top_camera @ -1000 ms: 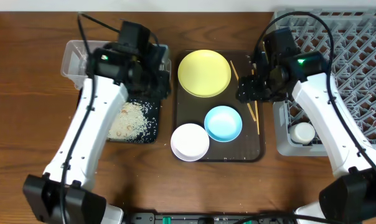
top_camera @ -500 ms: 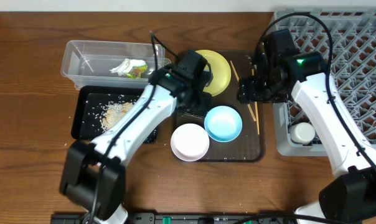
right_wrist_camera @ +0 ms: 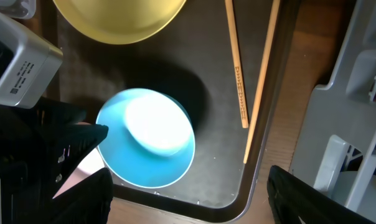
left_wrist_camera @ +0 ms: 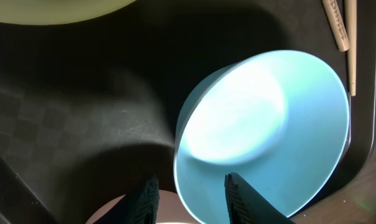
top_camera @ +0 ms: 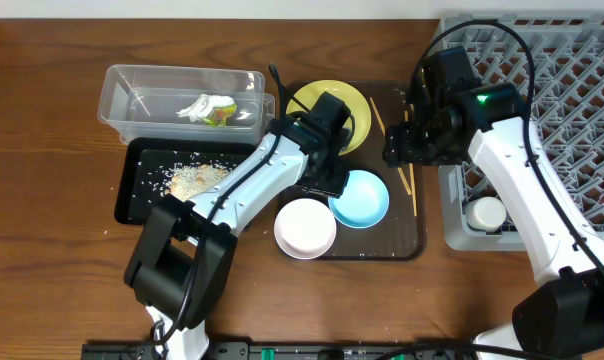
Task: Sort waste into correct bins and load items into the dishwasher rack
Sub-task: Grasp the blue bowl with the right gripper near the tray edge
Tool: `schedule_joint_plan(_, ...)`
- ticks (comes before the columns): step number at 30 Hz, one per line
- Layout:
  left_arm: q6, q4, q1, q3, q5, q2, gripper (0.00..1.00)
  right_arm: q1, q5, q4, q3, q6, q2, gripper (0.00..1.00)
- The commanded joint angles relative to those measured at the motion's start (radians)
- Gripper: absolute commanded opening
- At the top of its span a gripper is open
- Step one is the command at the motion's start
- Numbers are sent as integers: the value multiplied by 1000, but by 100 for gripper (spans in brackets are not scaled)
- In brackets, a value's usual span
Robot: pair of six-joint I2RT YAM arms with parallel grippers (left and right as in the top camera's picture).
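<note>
My right gripper moves down and back to the light-blue bowl's rim by the chopsticks next, since my left gripper straddles the opposite edge.
My left gripper (left_wrist_camera: pixel 191 196) is open and straddles the near rim of the light-blue bowl (left_wrist_camera: pixel 269 124), one finger inside and one outside, with gaps on both sides. Overhead, the left gripper (top_camera: pixel 330 188) sits at the bowl's (top_camera: pixel 364 200) left edge. My right gripper (right_wrist_camera: pixel 188 205) hangs wide open and empty above the tray's right side, by the chopsticks (right_wrist_camera: pixel 238 74). The yellow plate (top_camera: pixel 356 108) is partly under my left arm. A white bowl (top_camera: pixel 304 228) sits at the tray's front left. The wrapper (top_camera: pixel 210 108) lies in the clear tub (top_camera: pixel 142 95); rice (top_camera: pixel 187 180) lies in the black tray (top_camera: pixel 142 195).
Plate, bowls and chopsticks (top_camera: pixel 410 185) rest on a dark-brown serving tray (top_camera: pixel 407 238). The grey rack (top_camera: pixel 572 90) stands to the right, holding a small white cup (top_camera: pixel 486 213) at its front left corner. Both arms crowd the serving tray.
My left arm has swung right from above the bins to the serving tray and brought its jaws over the blue bowl's rim. The right arm has hardly moved.
</note>
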Motion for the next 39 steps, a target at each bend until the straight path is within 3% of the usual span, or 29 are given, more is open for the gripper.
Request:
schedule_joint_plan(1,-10,0,1,-5,-31,15,39,6,8,2,-3,7,0,77)
schedule_joint_plan(11,-10,5,2,-5,-31,68,39,8,8,18,-20,4,0,74)
schedule_joint_plan(16,-29,21,0,-5,-27,68,33,8,-11,58,-75,12,0,74)
schedule_joint_plan(30,-71,93,-96,-5,25,68,32,5,-11,58,-89,11,0,74)
schedule_joint_plan(39,-77,31,-20,25,25,35,33,-12,-11,47,-89,4,0,74)
